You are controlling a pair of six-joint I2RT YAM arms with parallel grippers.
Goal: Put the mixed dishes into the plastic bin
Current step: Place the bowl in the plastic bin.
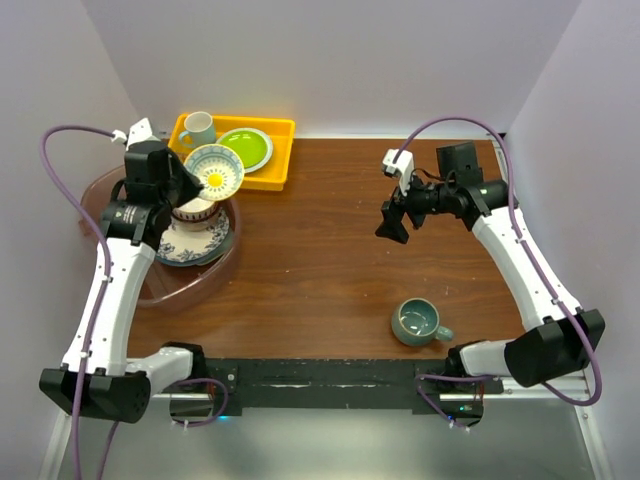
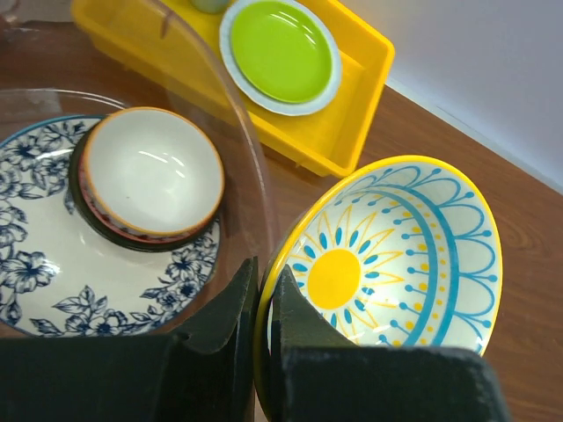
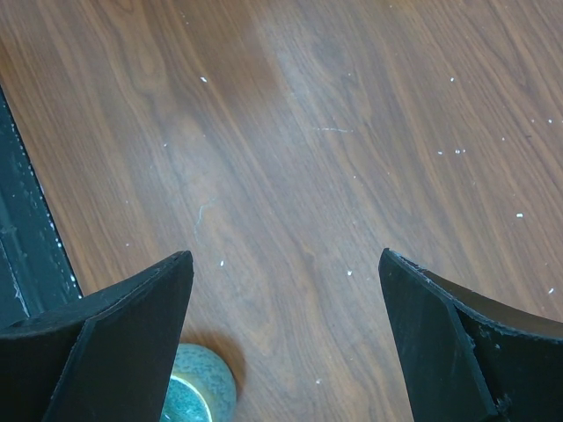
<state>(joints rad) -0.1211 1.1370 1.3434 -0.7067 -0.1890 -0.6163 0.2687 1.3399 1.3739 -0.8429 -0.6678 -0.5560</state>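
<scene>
The left gripper shifts down and to the left in the wrist view next, lowers the patterned bowl into the empty white bowl point(image 1: 196, 208) and releases.
My left gripper point(image 2: 266, 268) is shut on the rim of a yellow-rimmed bowl point(image 2: 405, 255) with a blue and yellow sun pattern. It holds the bowl point(image 1: 214, 170) tilted above the far right edge of the plastic bin point(image 1: 180, 290). Inside the bin point(image 2: 237, 123) lies a blue floral plate point(image 2: 44, 272) with a stack of small bowls on it, an empty white bowl point(image 2: 151, 171) on top. A teal mug point(image 1: 418, 322) stands on the table near the right arm's base. My right gripper point(image 1: 392, 222) hangs open over bare wood with nothing in it, and the mug point(image 3: 201, 396) shows by its left finger.
A yellow rectangular tray point(image 1: 285, 165) sits at the back, just right of the bin, holding a pale blue-green mug point(image 1: 197, 128) and a lime-green plate point(image 1: 245, 148). White walls close in on both sides and the back.
</scene>
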